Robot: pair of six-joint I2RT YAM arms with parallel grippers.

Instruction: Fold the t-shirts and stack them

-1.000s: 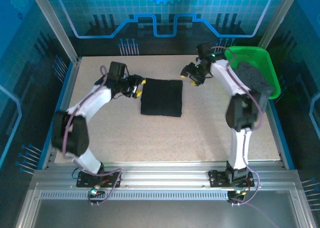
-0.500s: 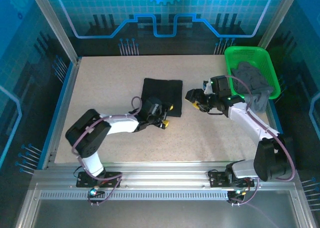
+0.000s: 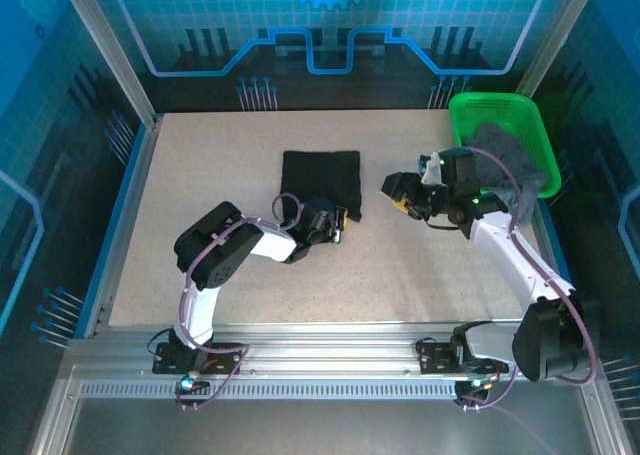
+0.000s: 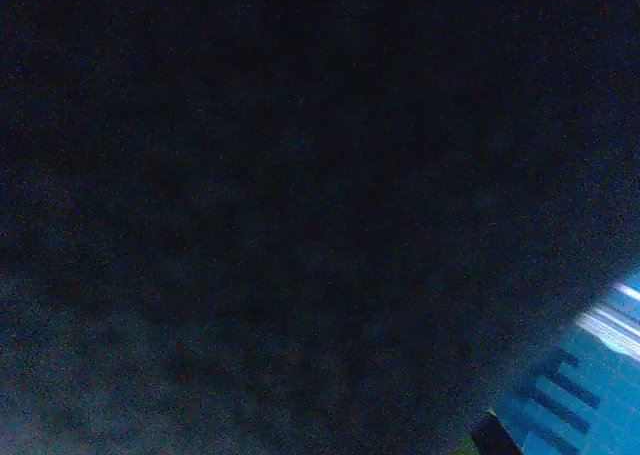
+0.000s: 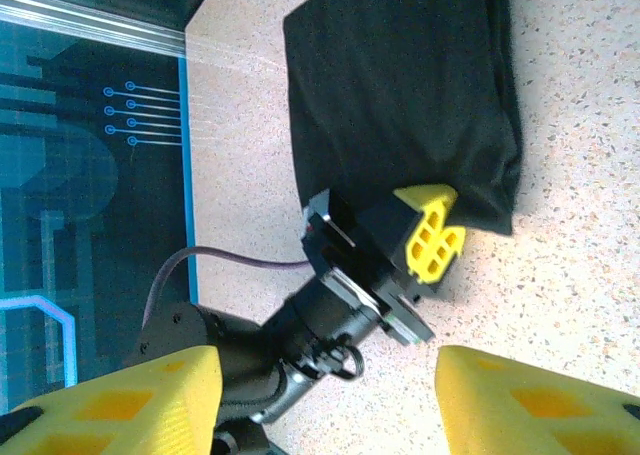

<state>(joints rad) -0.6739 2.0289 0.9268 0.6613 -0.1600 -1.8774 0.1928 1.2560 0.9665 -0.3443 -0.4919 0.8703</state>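
My left gripper carries the folded black t-shirt outward to the tabletop's far corner away from the basket next.
The black t-shirt (image 3: 320,178) lies folded into a small rectangle at the table's middle, and it also shows in the right wrist view (image 5: 400,85). My left gripper (image 3: 342,216) sits at its near right corner, shut on the cloth there; one yellow fingertip (image 5: 430,237) shows under the corner. Dark cloth (image 4: 300,175) covers nearly all of the left wrist view. My right gripper (image 3: 402,195) hovers open just right of the shirt, its yellow fingers (image 5: 110,405) wide apart with nothing between them. The grey t-shirt (image 3: 505,157) lies bunched in the basket.
The green mesh basket (image 3: 525,107) stands at the far right corner of the speckled table (image 3: 241,296). The left arm's elbow (image 3: 208,247) rests low at the near left. Metal frame rails run along the table's edges.
My left arm swung from the shirt's left side to its near right corner and closed there. My right arm came from the far side to beside the shirt's right edge.
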